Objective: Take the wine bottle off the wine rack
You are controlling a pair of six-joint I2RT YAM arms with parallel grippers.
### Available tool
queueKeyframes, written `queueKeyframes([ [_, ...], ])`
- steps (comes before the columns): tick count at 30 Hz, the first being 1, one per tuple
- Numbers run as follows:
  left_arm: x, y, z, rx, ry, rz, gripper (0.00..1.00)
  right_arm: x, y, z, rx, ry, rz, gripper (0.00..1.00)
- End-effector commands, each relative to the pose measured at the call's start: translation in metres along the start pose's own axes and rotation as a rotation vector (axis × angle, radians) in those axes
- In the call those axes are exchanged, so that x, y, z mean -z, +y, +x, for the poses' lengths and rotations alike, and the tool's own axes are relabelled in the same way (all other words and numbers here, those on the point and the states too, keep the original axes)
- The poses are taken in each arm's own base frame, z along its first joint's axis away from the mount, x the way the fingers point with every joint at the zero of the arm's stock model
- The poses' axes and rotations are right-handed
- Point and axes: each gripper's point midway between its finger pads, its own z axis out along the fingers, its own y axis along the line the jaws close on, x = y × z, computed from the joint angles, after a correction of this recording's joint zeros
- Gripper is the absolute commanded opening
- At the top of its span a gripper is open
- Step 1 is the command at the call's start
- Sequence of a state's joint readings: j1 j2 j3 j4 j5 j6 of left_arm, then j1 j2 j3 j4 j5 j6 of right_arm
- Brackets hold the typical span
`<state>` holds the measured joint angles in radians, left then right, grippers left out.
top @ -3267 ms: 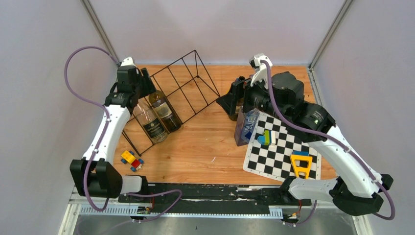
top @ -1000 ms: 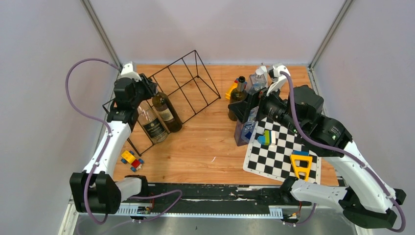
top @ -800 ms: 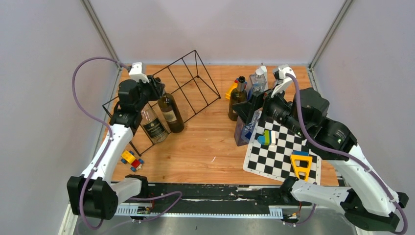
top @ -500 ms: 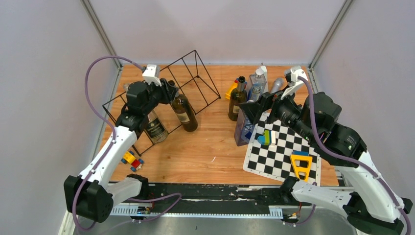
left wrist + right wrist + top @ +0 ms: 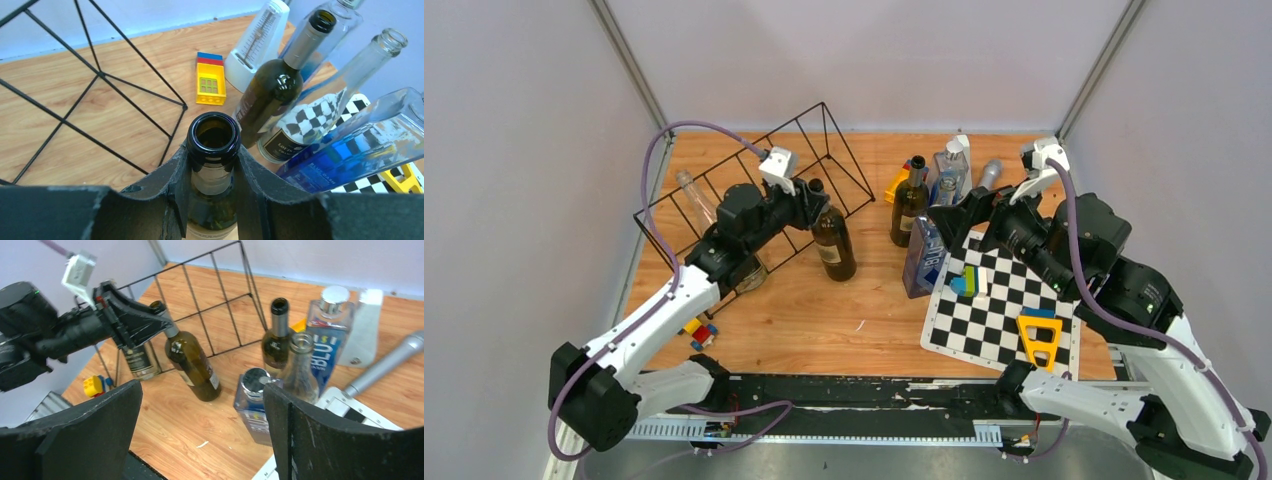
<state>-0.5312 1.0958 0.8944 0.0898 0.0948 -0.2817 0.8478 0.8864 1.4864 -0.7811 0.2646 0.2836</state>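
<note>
Next, my left gripper carries the wine bottle [image 5: 834, 245] to the right in the top view and releases it beside the dark bottle, since bare table shows there.
The wine bottle [image 5: 834, 245] is dark green with a pale label. It leans outside the wine rack [image 5: 769, 165], to the right of the rack's near end. Its base is at or just above the wooden table; I cannot tell which. My left gripper [image 5: 816, 198] is shut on its neck. In the left wrist view the open mouth of the wine bottle [image 5: 213, 137] sits between the black fingers [image 5: 170, 180]. The right wrist view shows the wine bottle [image 5: 192, 360] tilted in front of the wine rack [image 5: 220, 295]. My right gripper [image 5: 964, 212] stands open and empty, above the bottles on the right.
A clear bottle [image 5: 692, 195] lies in the rack. A dark bottle [image 5: 910, 200], a blue bottle [image 5: 924, 262], a white metronome [image 5: 951, 165] and a checkerboard [image 5: 999, 300] with blocks crowd the right side. A toy brick [image 5: 694, 328] lies near the left arm.
My left gripper has drawn the wine bottle out of the rack and carried it right, toward the table's middle. The right arm has pulled back to the right and higher.
</note>
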Motion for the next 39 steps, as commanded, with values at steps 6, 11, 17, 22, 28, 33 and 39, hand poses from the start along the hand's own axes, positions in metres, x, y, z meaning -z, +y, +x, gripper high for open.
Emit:
queueKeyframes([
  [6, -0.02, -0.035, -0.051, -0.057, -0.223, -0.042, 0.0, 0.009, -0.048, -0.015, -0.056, -0.021, 0.314, 0.92],
  [11, -0.034, -0.05, -0.049, -0.069, -0.222, -0.027, 0.0, -0.003, -0.059, -0.01, -0.034, 0.036, 0.389, 0.94],
  [17, -0.055, -0.067, -0.05, -0.076, -0.221, -0.016, 0.0, -0.017, -0.105, -0.015, -0.125, 0.084, 0.442, 0.94],
  [22, -0.064, -0.089, -0.051, -0.1, -0.224, 0.01, 0.0, 0.002, -0.134, -0.023, -0.163, 0.022, 0.526, 0.95],
  [28, -0.079, -0.115, -0.043, -0.129, -0.218, 0.032, 0.0, 0.029, -0.151, -0.023, -0.179, -0.041, 0.633, 0.95],
  [33, -0.087, -0.13, -0.038, -0.143, -0.224, 0.042, 0.0, 0.036, -0.152, -0.02, -0.17, -0.047, 0.642, 0.94],
  [39, -0.098, -0.14, -0.031, -0.177, -0.224, 0.043, 0.0, 0.039, -0.15, -0.015, -0.164, -0.038, 0.632, 0.95],
])
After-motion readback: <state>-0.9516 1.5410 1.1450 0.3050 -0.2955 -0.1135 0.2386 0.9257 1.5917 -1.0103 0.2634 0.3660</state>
